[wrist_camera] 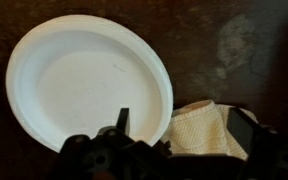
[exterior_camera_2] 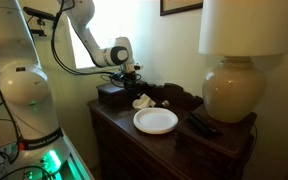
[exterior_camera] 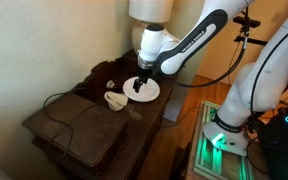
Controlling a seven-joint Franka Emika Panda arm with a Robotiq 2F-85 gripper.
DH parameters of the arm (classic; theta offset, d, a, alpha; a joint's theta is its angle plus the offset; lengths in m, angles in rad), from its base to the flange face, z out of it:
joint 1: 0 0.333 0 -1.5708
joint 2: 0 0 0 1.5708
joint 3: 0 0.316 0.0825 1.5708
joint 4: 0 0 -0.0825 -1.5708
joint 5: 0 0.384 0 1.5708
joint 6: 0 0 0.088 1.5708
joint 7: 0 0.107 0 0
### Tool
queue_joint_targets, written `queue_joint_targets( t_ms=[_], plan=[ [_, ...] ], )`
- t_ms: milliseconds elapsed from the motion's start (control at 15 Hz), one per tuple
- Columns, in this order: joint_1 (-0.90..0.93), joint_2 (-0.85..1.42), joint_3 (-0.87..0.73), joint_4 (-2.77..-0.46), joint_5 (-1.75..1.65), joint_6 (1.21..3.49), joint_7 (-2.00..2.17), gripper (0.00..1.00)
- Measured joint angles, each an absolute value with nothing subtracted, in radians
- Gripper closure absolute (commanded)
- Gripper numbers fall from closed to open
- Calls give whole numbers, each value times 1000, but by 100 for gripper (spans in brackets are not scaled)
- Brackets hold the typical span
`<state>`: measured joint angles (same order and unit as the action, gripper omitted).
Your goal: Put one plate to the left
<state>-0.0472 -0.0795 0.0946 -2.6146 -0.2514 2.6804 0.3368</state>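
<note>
My gripper moves down, open, toward the plate and onto its rim point(exterior_camera_2: 138, 113) point(wrist_camera: 166, 118) beside the cream object next, since that rim still lies below my spread fingers.
A white round plate point(exterior_camera: 144, 90) lies on the dark wooden dresser point(exterior_camera: 59, 135), and shows in both exterior views point(exterior_camera_2: 156, 120). It fills the upper left of the wrist view point(wrist_camera: 79, 80). I cannot make out a second plate. A small cream lumpy object point(wrist_camera: 206, 130) lies right beside the plate's rim point(exterior_camera: 114, 99) point(exterior_camera_2: 141, 102). My gripper point(wrist_camera: 184, 125) hangs open and empty above them. One finger is over the plate's edge and the other is past the cream object. It hovers near the plate's edge point(exterior_camera: 137, 84) point(exterior_camera_2: 132, 84).
A large lamp point(exterior_camera_2: 234, 85) stands at one end of the dresser point(exterior_camera_2: 229, 140), its base close to the plate. A dark box point(exterior_camera_2: 110, 93) and a dark heap point(exterior_camera_2: 174, 97) sit behind the plate. A black flat item point(exterior_camera_2: 201, 125) lies by the lamp. A cable point(exterior_camera: 69, 103) runs across the dresser top.
</note>
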Motion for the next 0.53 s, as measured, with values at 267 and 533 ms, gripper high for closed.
queue_joint_targets(
  t_ms=[267, 533],
  plan=[
    [-48, -26, 62, -2615, -253, 2759, 313, 0],
    [-48, 51, 24, -2614, -254, 2852, 285, 9]
  ],
)
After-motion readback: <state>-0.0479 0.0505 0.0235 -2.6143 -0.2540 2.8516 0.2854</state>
